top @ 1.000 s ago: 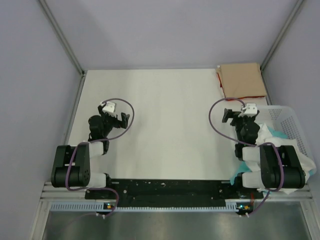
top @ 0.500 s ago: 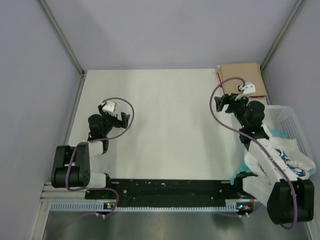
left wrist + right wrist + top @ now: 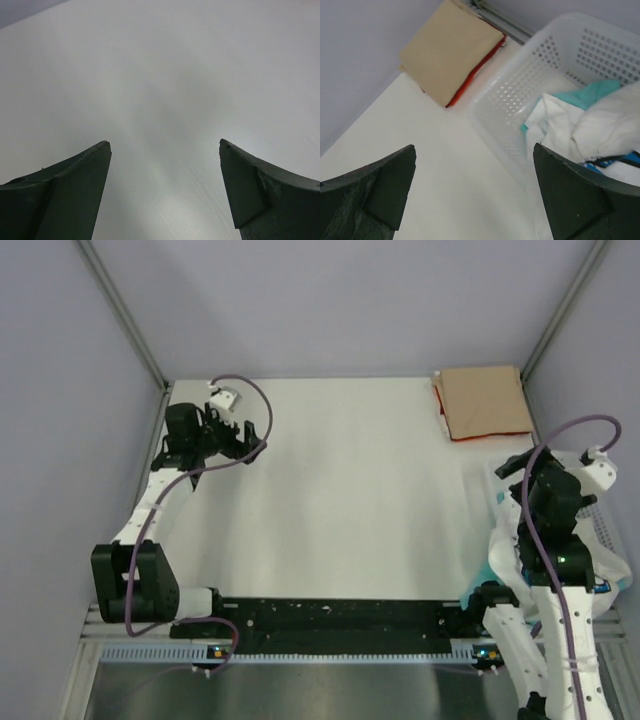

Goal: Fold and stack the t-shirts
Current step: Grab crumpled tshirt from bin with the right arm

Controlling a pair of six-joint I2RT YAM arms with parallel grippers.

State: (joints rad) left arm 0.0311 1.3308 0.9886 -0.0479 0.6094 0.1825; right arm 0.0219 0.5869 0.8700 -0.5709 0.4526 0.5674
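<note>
Next, the right gripper moves back and down into the basket (image 3: 520,85) onto the white t-shirt's blue-and-black patch, before it grabs the white t-shirt.
The tan t-shirt (image 3: 485,403) with a red edge lies folded at the table's far right corner; it also shows in the right wrist view (image 3: 450,50). The white t-shirt (image 3: 605,122) lies crumpled in the white mesh basket (image 3: 520,85) with a teal cloth (image 3: 592,92). My right gripper (image 3: 514,466) is open and empty, raised above the basket's far-left corner (image 3: 474,146). My left gripper (image 3: 252,438) is open and empty over bare table at the far left (image 3: 165,145).
The basket (image 3: 598,502) stands at the table's right edge, mostly hidden under my right arm in the top view. Grey walls and metal posts close in the table on three sides. The white tabletop (image 3: 350,480) lies between the two arms.
My left arm has reached out to the far left of the table. My right arm has swung right and risen over the basket. Both grippers stayed open.
</note>
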